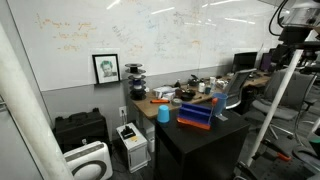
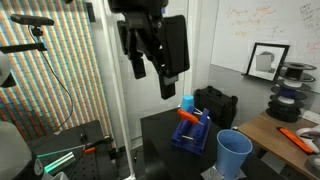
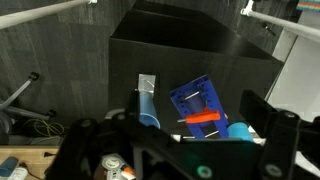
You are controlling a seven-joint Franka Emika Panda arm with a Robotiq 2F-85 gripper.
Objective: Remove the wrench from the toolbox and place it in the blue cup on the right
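Observation:
Next, my open gripper lowers toward the toolbox with a turn and brings its fingers around the red-orange bar [image 2: 187, 116] [image 3: 203, 119]. That is because the bar's end sticks out past the blue rim.
The blue toolbox [image 1: 196, 115] stands on a black table [image 1: 200, 140]. It also shows in the other exterior view [image 2: 192, 132] and in the wrist view [image 3: 200, 103]. A red-orange bar [image 3: 203, 119] and thin silver bars lie across it; I cannot tell which is the wrench. The blue cup [image 2: 235, 153] stands upright beside the toolbox and shows in the wrist view [image 3: 147, 105]. A lighter cyan cup [image 2: 187, 102] stands at the toolbox's other side [image 3: 240, 130]. My gripper [image 2: 153, 72] hangs open and empty high above the table, well clear of everything.
A wooden desk [image 1: 165, 97] with clutter stands behind the black table. A black case [image 2: 215, 100], a printer [image 1: 131, 143] and a white appliance [image 1: 88, 160] are on the floor by the wall. An office chair [image 1: 240, 95] is nearby.

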